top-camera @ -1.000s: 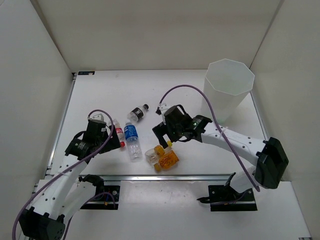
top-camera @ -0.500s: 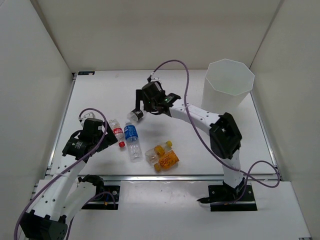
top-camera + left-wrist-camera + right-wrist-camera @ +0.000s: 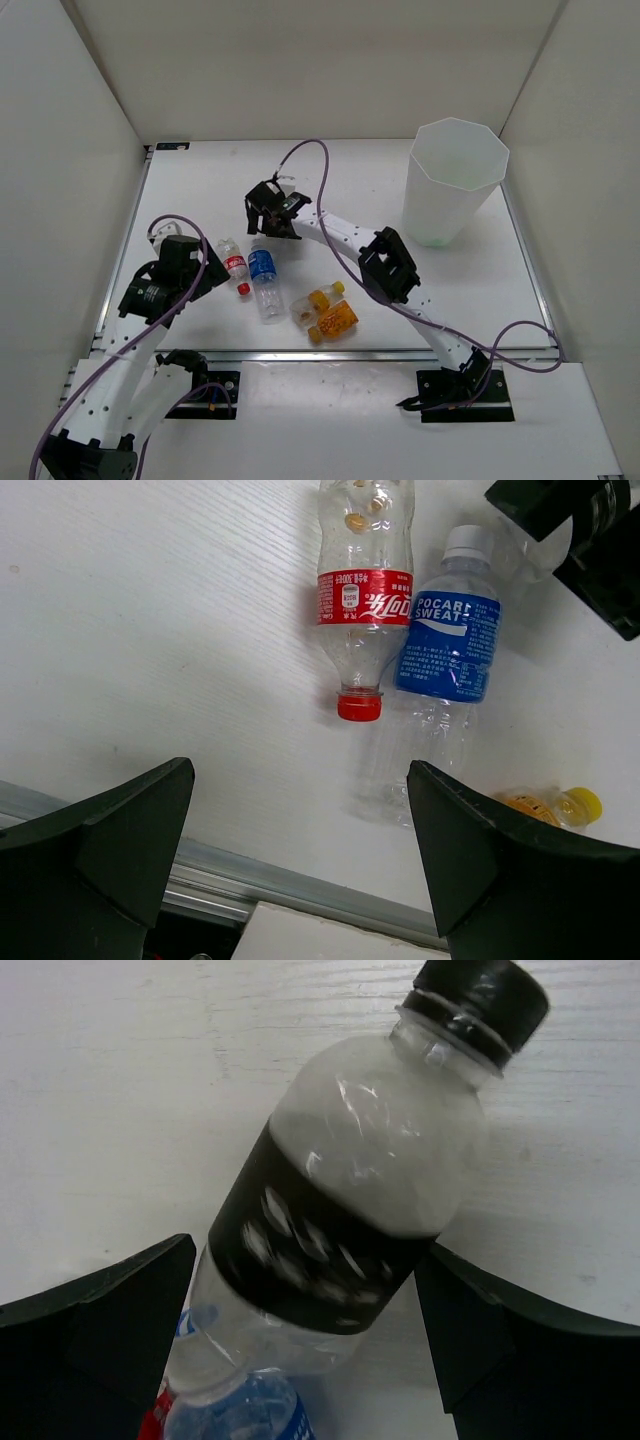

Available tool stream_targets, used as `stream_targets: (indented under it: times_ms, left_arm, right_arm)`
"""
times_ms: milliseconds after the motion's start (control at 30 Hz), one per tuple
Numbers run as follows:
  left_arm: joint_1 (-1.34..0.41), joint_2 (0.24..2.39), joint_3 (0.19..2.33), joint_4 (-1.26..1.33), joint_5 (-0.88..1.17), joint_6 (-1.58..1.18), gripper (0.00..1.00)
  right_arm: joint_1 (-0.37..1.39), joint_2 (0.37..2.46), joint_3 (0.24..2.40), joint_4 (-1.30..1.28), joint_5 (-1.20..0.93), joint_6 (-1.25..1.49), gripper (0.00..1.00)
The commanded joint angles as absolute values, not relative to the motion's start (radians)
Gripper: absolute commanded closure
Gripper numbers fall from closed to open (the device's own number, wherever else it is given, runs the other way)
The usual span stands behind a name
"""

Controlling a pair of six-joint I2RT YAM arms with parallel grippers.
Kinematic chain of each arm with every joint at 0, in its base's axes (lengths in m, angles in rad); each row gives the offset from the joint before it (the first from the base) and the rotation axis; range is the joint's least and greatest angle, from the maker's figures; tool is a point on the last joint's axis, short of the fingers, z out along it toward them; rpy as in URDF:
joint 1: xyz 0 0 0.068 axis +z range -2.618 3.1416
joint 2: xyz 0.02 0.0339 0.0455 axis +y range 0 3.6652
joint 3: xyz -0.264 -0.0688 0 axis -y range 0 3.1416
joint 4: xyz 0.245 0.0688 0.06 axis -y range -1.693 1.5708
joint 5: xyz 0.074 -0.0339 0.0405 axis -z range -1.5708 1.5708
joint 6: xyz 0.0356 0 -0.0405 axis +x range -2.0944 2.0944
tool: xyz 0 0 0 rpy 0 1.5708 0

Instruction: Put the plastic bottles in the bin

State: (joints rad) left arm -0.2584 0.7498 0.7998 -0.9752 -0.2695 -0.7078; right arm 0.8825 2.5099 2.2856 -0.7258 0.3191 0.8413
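The bottle's red label (image 3: 235,262) (image 3: 365,597) is below my left gripper and to its right in the top view. My left gripper should next move its open fingers that way, down around the label.
A dark-labelled clear bottle (image 3: 350,1210) with a black cap lies on the table. It sits between the open fingers of my right gripper (image 3: 305,1300), which hovers just above it (image 3: 270,212). A red-labelled bottle (image 3: 363,590) and a blue-labelled bottle (image 3: 448,645) lie side by side ahead of my left gripper (image 3: 300,810). That gripper is open and empty, left of them (image 3: 205,278). Two orange-yellow bottles (image 3: 338,318) lie near the front edge. The white bin (image 3: 445,210) stands at the back right, with a green tinge showing through its base.
White walls close in the table at the left, back and right. A metal rail (image 3: 300,890) runs along the table's near edge. The right arm's purple cable (image 3: 320,150) loops over the middle of the table.
My right arm has swung from over the orange bottles to the back left and now straddles the dark-labelled bottle. My left gripper has drawn back slightly to the left.
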Motion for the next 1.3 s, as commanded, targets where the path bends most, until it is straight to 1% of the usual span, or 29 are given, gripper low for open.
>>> stream_targets:
  times_ms: [0,33,100,133,200,233,267,300,333,367,433,467,533,567,700,800,867,900,967,1000,1033,1067,1100,1167,1200,1233,1267]
  left_arm:
    - [-0.25,0.726,0.816,-0.988,-0.273,-0.722,0.01]
    - [-0.258,0.73,0.81,-0.98,-0.264,-0.723,0.01]
    - [-0.258,0.733,0.804,-0.973,-0.261,-0.727,0.01]
    - [-0.255,0.736,0.804,-0.971,-0.259,-0.723,0.01]
    - [-0.262,0.748,0.796,-0.963,-0.261,-0.732,0.02]
    - [-0.259,0.75,0.798,-0.951,-0.259,-0.735,0.01]
    - [-0.256,0.75,0.796,-0.948,-0.259,-0.736,0.02]
    - [-0.259,0.764,0.79,-0.937,-0.249,-0.736,0.01]
    - [-0.255,0.772,0.787,-0.916,-0.245,-0.741,0.01]
    - [-0.255,0.782,0.776,-0.907,-0.241,-0.738,0.01]
    - [-0.261,0.811,0.773,-0.868,-0.229,-0.741,0.01]
    - [-0.259,0.824,0.766,-0.856,-0.236,-0.745,0.01]
    - [-0.256,0.857,0.773,-0.828,-0.238,-0.741,0.02]
    - [-0.247,0.865,0.77,-0.813,-0.233,-0.742,0.01]
    - [-0.245,0.906,0.785,-0.773,-0.245,-0.736,0.01]
    - [-0.236,0.933,0.791,-0.744,-0.245,-0.732,0.01]
    - [-0.235,0.962,0.79,-0.729,-0.249,-0.735,0.01]
    - [-0.233,0.971,0.798,-0.721,-0.245,-0.736,0.01]
    - [-0.232,0.997,0.789,-0.712,-0.242,-0.735,0.01]
    - [-0.226,1.006,0.798,-0.704,-0.247,-0.744,0.02]
    - [-0.232,1.008,0.792,-0.695,-0.248,-0.741,0.02]
    - [-0.227,1.017,0.79,-0.693,-0.242,-0.741,0.01]
    - [-0.227,1.026,0.792,-0.677,-0.244,-0.75,0.02]
    - [-0.227,1.052,0.79,-0.664,-0.242,-0.753,0.01]
    - [-0.226,1.066,0.788,-0.644,-0.25,-0.762,0.02]
    - [-0.224,1.074,0.781,-0.629,-0.256,-0.764,0.01]
    - [-0.224,1.094,0.77,-0.62,-0.256,-0.765,0.01]
  right_arm:
    - [0.882,2.56,2.425,-0.839,0.365,0.891,0.14]
    - [0.882,2.577,2.434,-0.845,0.362,0.891,0.18]
    - [0.885,2.595,2.515,-0.859,0.374,0.87,0.4]
    - [0.882,2.605,2.54,-0.867,0.403,0.844,0.44]
    - [0.882,2.609,2.643,-0.882,0.432,0.778,0.57]
    - [0.873,2.608,2.667,-0.899,0.422,0.743,0.59]
    - [0.864,2.608,2.724,-0.913,0.411,0.72,0.67]
    - [0.851,2.602,2.787,-0.919,0.384,0.654,0.71]
    - [0.848,2.594,2.819,-0.943,0.352,0.609,0.72]
    - [0.835,2.559,2.792,-0.922,0.306,0.53,0.75]
    - [0.819,2.466,2.799,-0.94,0.276,0.461,0.77]
    - [0.813,2.42,2.807,-0.957,0.262,0.401,0.77]
    - [0.795,2.343,2.815,-0.98,0.29,0.333,0.77]
    - [0.784,2.292,2.809,-0.998,0.322,0.304,0.76]
    - [0.66,2.076,2.701,-1.068,0.31,0.264,0.78]
    - [0.559,1.907,2.536,-1.045,0.345,0.204,0.78]
    - [0.474,1.799,2.328,-0.978,0.373,0.167,0.77]
    - [0.45,1.728,2.277,-0.953,0.364,0.16,0.77]
    - [0.285,1.631,2.096,-0.904,0.273,0.169,0.76]
    - [0.231,1.584,2.026,-0.876,0.17,0.192,0.77]
    - [0.136,1.544,1.99,-0.842,0.055,0.21,0.77]
    - [0.067,1.53,1.923,-0.812,0.02,0.212,0.77]
    - [0.045,1.51,1.884,-0.801,-0.009,0.198,0.76]
    - [0.044,1.505,1.85,-0.778,0.0,0.158,0.71]
    - [0.04,1.509,1.847,-0.782,0.0,0.14,0.63]
    - [0.041,1.526,1.85,-0.784,0.0,0.141,0.57]
    - [0.029,1.543,1.856,-0.799,0.0,0.14,0.49]
